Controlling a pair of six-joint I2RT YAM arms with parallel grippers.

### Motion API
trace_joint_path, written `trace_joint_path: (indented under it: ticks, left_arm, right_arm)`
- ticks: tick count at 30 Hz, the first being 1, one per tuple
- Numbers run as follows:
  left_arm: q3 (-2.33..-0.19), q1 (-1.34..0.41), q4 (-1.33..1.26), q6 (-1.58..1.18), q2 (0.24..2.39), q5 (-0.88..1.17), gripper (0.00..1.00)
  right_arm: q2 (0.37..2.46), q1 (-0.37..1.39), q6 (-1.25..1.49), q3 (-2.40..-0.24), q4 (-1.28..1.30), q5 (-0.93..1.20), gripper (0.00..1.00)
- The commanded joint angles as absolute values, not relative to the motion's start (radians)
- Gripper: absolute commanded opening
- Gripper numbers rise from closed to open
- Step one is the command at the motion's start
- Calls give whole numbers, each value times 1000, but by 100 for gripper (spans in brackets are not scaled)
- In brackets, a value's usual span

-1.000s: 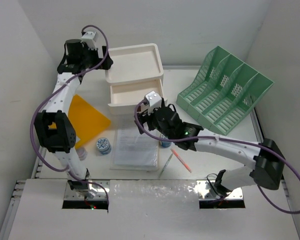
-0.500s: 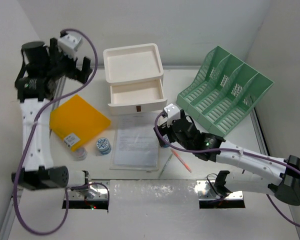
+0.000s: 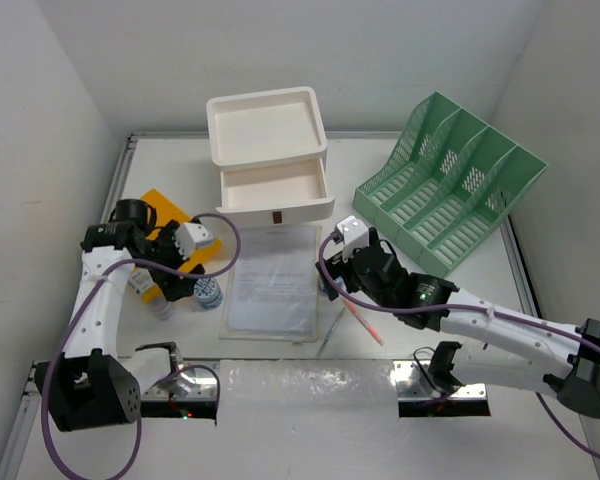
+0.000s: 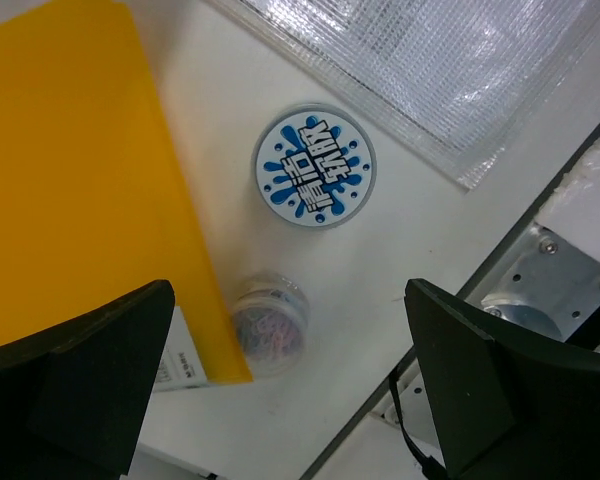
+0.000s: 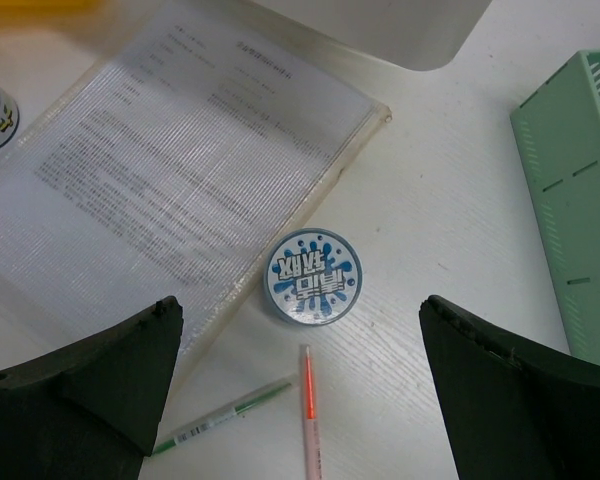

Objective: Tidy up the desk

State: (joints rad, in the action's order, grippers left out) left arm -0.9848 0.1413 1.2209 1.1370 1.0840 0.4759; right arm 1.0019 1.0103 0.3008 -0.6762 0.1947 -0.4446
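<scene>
My left gripper shifts toward the clear sleeve next and lowers to the round tin (image 3: 208, 292) (image 4: 316, 167) beside the clip jar.
The desk (image 3: 170, 165) carries a yellow folder (image 3: 158, 208), a clear sleeve with a printed sheet (image 3: 273, 282), two blue-and-white round tins, a small jar of coloured clips and two pens. My left gripper (image 3: 177, 283) hangs open above the left tin (image 4: 314, 166) and the clip jar (image 4: 270, 324), which sits at the folder's (image 4: 70, 190) corner. My right gripper (image 3: 333, 278) is open above the other tin (image 5: 313, 276), beside the sleeve (image 5: 170, 170). An orange pen (image 5: 308, 420) and a green pen (image 5: 220, 418) lie just below that tin. Neither gripper (image 4: 288, 335) (image 5: 300, 345) holds anything.
A white drawer box (image 3: 265, 130) stands at the back with its lower drawer (image 3: 275, 188) pulled open. A green mesh file rack (image 3: 450, 180) stands at the back right. A white label is stuck on the folder near its edge. The desk's metal rail (image 4: 550, 270) runs close by.
My left arm has swung down from high at the back left to low over the left tin and clip jar. My right gripper has drawn back from the drawer and opened wider.
</scene>
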Motion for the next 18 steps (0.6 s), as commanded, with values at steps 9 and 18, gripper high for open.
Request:
trace_joint_path:
  ticks: [9, 18]
  left_arm:
    - [-776, 78, 1000, 1255, 1071, 552, 100]
    - [-689, 3, 747, 1128, 1129, 519, 100]
  right_arm:
    - [1006, 1009, 325, -672, 141, -479, 98]
    - [1028, 1009, 322, -681, 140, -489, 98]
